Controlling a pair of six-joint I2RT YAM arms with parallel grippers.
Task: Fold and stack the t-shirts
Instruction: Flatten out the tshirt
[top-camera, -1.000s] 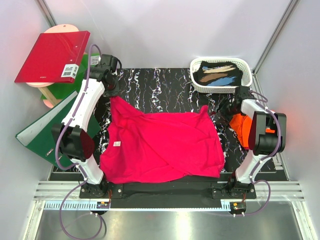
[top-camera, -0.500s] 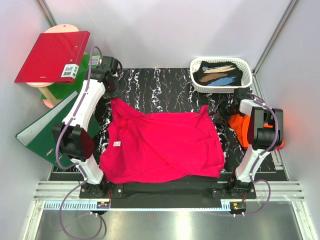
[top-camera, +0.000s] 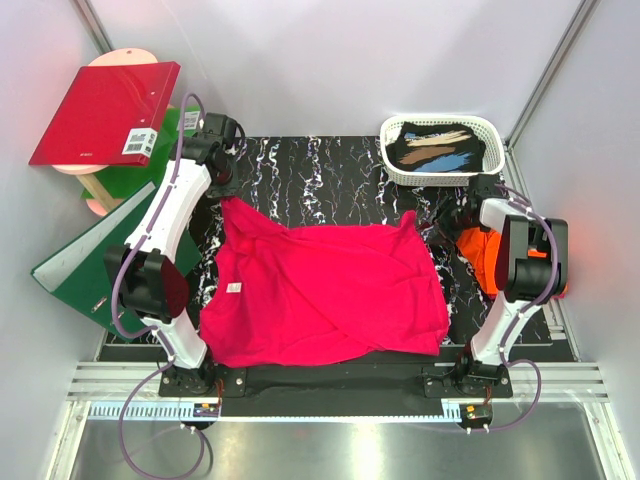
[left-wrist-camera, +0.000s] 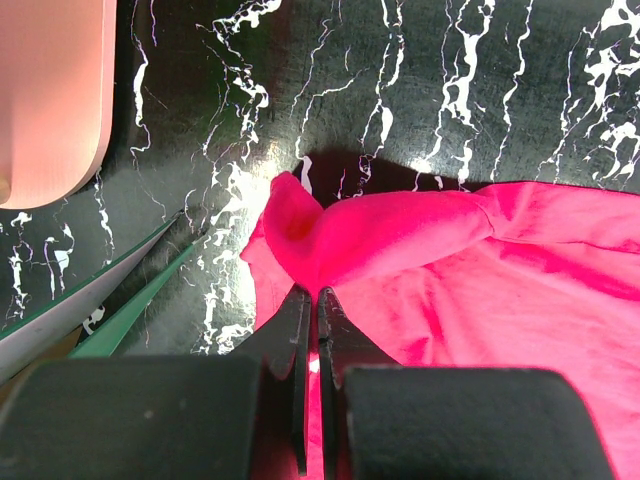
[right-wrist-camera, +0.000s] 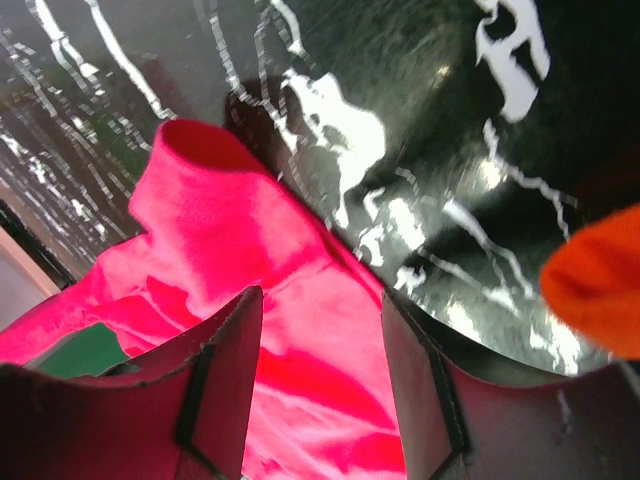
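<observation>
The robot's right gripper should next go down onto that side edge of the pink t-shirt beside its raised far corner (top-camera: 417, 232) (right-wrist-camera: 334, 264) and close, because the edge of the pink t-shirt runs between the open fingers.
A magenta-pink t-shirt (top-camera: 320, 290) lies spread out on the black marbled mat (top-camera: 330, 170). My left gripper (top-camera: 222, 192) is at its far left corner, shut on a raised fold of the pink cloth (left-wrist-camera: 330, 235); in the left wrist view the gripper (left-wrist-camera: 310, 297) pinches that fold. My right gripper (top-camera: 440, 222) is at the shirt's far right corner. Its jaws stand open in the right wrist view, the gripper (right-wrist-camera: 320, 315) straddling pink cloth (right-wrist-camera: 230, 230) without pinching it. A bunched orange t-shirt (top-camera: 478, 250) lies on the mat just right of that gripper, and its edge (right-wrist-camera: 600, 285) shows in the right wrist view.
A white basket (top-camera: 440, 119) holding dark cloth stands at the back right. A red ring binder (top-camera: 105, 112) rests on a pink stand (left-wrist-camera: 50, 100) at the back left. A green binder (top-camera: 75, 265) leans along the mat's left edge.
The right arm's elbow has swung in slightly and its jaws have narrowed a little over the shirt's corner. The left gripper and the pink shirt have stayed put.
</observation>
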